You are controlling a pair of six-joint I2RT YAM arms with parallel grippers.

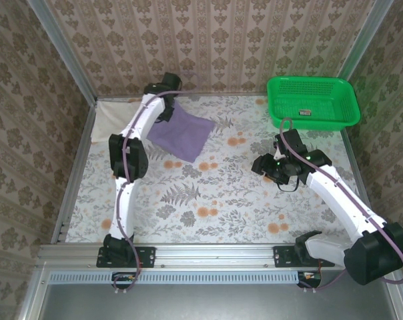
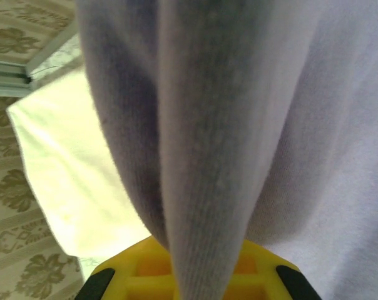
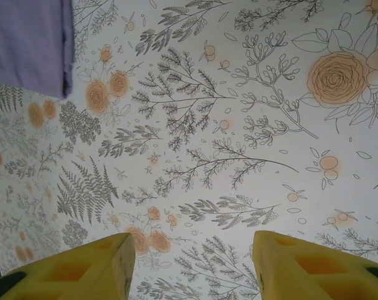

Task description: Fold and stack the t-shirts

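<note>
The cream t-shirt [image 1: 111, 120] [image 2: 82, 169] lies flat beside the purple fold, so my left gripper should lift the fold, move it over that shirt and let go from higher up than it is now.
The purple t-shirt [image 1: 181, 135] lies folded into a rough square at the back left of the flowered table. My left gripper [image 1: 166, 109] is at its far corner, shut on a fold of the purple cloth [image 2: 220, 144], which hangs down between the yellow fingers [image 2: 136, 270]. The cream t-shirt [image 1: 111, 120] lies flat at the back left corner, and it appears just beside the purple fold [image 2: 64, 162] in the left wrist view. My right gripper [image 1: 263, 166] hovers open over bare tablecloth right of centre, nothing between its fingers [image 3: 194, 253]. The purple t-shirt's edge [image 3: 27, 44] lies far off.
A green mesh basket [image 1: 308, 80] stands at the back right with a small dark item [image 1: 305, 112] inside. Metal frame rails run along the table's left and right sides, with patterned walls behind.
</note>
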